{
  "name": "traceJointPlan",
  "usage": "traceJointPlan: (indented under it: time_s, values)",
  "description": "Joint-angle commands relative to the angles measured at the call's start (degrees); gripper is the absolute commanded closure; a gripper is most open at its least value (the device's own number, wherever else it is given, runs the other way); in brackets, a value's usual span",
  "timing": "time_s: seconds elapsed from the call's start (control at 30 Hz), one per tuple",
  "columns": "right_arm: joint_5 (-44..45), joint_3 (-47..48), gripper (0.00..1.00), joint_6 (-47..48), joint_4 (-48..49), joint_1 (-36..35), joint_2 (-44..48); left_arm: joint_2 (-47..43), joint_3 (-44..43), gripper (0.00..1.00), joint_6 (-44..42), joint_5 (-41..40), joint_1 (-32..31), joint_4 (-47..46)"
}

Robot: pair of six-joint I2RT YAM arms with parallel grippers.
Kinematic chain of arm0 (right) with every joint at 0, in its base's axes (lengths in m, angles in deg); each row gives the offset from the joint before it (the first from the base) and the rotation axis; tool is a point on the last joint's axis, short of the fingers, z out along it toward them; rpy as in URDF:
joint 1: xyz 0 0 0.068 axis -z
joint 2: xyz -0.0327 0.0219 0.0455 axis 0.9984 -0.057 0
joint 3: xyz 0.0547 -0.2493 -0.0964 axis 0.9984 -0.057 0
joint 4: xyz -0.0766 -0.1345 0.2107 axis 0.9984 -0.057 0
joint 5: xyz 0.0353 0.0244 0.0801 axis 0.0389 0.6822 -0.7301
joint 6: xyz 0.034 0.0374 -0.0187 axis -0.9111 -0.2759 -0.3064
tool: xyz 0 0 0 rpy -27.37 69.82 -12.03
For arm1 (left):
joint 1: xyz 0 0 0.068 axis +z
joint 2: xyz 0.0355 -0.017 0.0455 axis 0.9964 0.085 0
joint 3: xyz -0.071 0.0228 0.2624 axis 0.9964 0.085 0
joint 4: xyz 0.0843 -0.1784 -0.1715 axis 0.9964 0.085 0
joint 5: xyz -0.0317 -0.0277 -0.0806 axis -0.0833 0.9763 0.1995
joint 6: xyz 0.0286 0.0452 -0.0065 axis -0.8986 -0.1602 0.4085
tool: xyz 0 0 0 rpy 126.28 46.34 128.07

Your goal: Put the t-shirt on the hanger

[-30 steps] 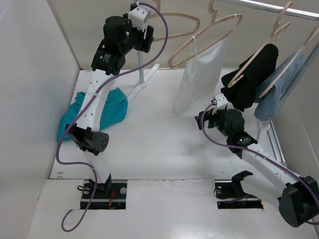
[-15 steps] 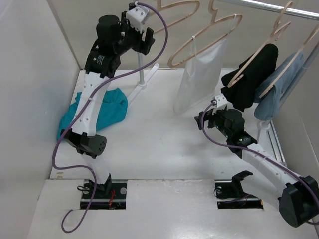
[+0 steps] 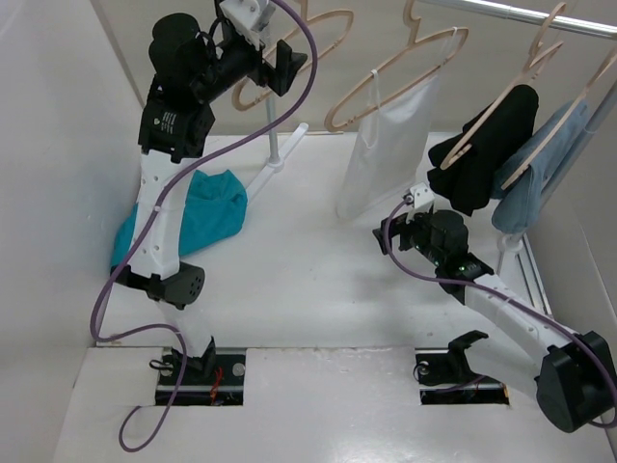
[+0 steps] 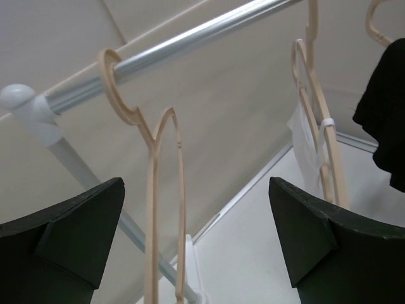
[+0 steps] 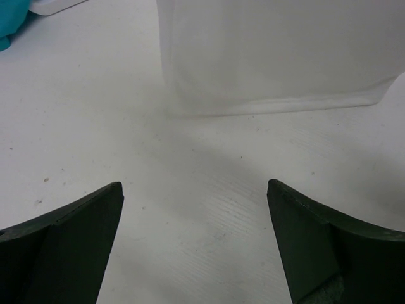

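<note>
Next I should move my left gripper down to close on the wooden hanger's near end (image 3: 241,99) (image 4: 152,288), which lies below the gripper, as the hanger is not yet between my open fingers.
The teal t-shirt (image 3: 198,214) lies crumpled on the table at the left, behind my left arm. A corner of it shows in the right wrist view (image 5: 9,22). An empty wooden hanger (image 3: 342,24) hangs on the metal rail (image 3: 521,14). In the left wrist view this hanger (image 4: 166,190) shows through the gap between the two jaws, but it hangs beyond them, touching neither. My left gripper (image 3: 287,66) is raised high by the hanger, open and empty (image 4: 196,183). My right gripper (image 3: 386,236) is open and empty low over the table (image 5: 193,185), well apart from the t-shirt.
A white translucent garment (image 3: 386,145) hangs on a second hanger (image 3: 405,68) and fills the far part of the right wrist view (image 5: 272,50). A black garment (image 3: 482,159) and a light-blue one (image 3: 545,169) hang at the right. The rack's post (image 3: 275,135) stands behind the t-shirt.
My left arm has lifted and swung left, bringing its open gripper up to the empty hanger. My right gripper has shifted slightly left. The t-shirt has not moved.
</note>
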Motion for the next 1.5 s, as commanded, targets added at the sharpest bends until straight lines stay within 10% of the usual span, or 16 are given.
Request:
traceJointPlan:
  time_s: [0.0,0.4,0.57,0.77,1.47]
  values:
    - [-2.22,2.50,0.00,0.13,1.45,0.46,-0.38,-0.97,-1.49,0.04,-0.90,-5.05,-0.12,-3.74]
    - [-2.74,1.98,0.00,0.13,1.45,0.98,0.76,6.06,4.49,0.00,-3.99,-4.82,-0.12,-3.21]
    - [-2.22,1.45,0.00,0.13,0.92,0.98,1.81,8.00,4.49,0.56,0.24,-4.71,-0.73,-4.26]
    - [-1.69,0.93,0.00,0.13,0.40,1.51,2.34,6.87,6.68,0.99,-0.29,-11.57,-1.35,-4.26]
    - [-7.58,4.61,0.00,1.44,-1.01,0.90,-2.67,-3.94,8.26,1.00,-0.82,-18.78,-1.35,-4.90]
